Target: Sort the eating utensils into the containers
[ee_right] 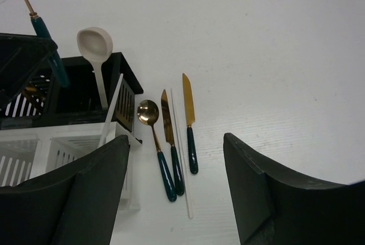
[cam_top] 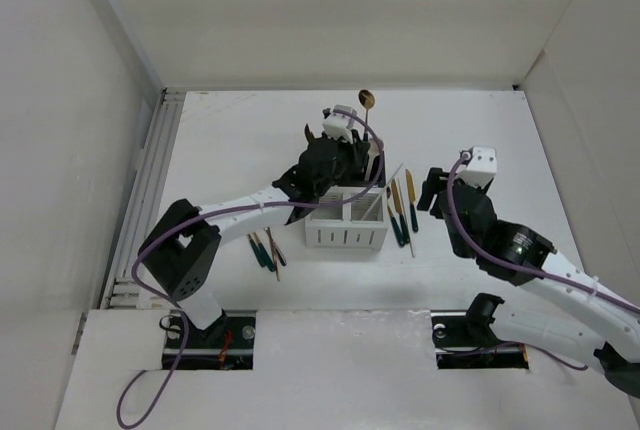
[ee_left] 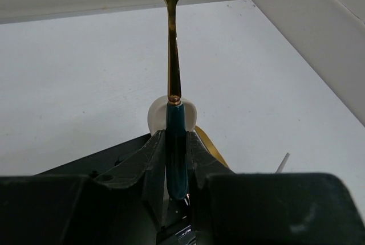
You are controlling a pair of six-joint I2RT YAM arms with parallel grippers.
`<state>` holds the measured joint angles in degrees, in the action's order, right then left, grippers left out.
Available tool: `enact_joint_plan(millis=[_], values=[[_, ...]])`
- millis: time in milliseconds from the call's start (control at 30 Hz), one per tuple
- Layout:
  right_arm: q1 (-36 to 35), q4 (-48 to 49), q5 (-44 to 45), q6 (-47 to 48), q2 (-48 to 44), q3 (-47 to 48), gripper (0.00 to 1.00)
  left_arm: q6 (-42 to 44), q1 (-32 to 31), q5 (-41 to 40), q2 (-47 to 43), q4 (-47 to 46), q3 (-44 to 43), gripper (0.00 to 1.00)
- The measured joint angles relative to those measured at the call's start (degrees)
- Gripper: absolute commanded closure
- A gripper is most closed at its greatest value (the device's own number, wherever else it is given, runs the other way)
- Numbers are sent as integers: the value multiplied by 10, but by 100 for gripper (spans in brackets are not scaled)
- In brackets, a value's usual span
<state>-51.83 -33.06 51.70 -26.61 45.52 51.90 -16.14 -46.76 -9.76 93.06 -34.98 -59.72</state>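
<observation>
My left gripper holds the gold spoon and should lower the spoon's teal handle into the black bin [cam_top: 369, 167] [ee_left: 175, 213], because the cream spoon is already standing there.
My left gripper [cam_top: 345, 135] is shut on the dark teal handle of a gold spoon [ee_left: 173, 57] and holds it upright over the back bins of the containers [cam_top: 345, 215]; its bowl [cam_top: 367, 100] points away. A small cream spoon [ee_right: 94, 43] stands in a black bin [ee_right: 122, 82]. My right gripper [ee_right: 175, 142] is open and empty above a gold spoon [ee_right: 147, 112], two gold knives [ee_right: 187, 102] and a white chopstick [ee_right: 181, 154] lying on the table right of the bins. More utensils [cam_top: 265, 250] lie left of the bins.
White walls enclose the table on three sides. A white stick [ee_right: 114, 105] leans across the corner of the black bin. The white slotted bins [ee_right: 63, 142] stand at the front of the block. A ribbed rail [cam_top: 150, 180] runs along the left edge.
</observation>
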Motion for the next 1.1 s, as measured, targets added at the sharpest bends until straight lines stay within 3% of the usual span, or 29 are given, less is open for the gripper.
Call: enact_joint_plan(millis=[267, 333, 433, 467, 533, 833, 1000, 1100], values=[[0, -26, 5, -7, -23, 0, 28, -2, -2, 7, 33, -42, 33, 100], [0, -30, 6, -9, -32, 0, 21, -2, -2, 3, 36, -46, 36, 100], [0, -35, 6, -15, -40, 0, 9, 1, -2, 1, 36, -52, 41, 69], [0, -38, 6, -16, -41, 0, 0, 2, -2, 3, 36, -55, 43, 59], [0, -47, 3, -18, -40, 0, 0, 4, -2, 4, 36, -58, 45, 37], [20, -106, -34, -37, 35, 89, 0, 3, -4, -17, 25, -5, 32, 32], [165, -125, -125, -17, 116, 210, 0, 15, -4, -50, -30, 75, -25, 32], [244, -129, -191, 9, 183, 288, 16, 39, -4, -76, -84, 102, -55, 32]])
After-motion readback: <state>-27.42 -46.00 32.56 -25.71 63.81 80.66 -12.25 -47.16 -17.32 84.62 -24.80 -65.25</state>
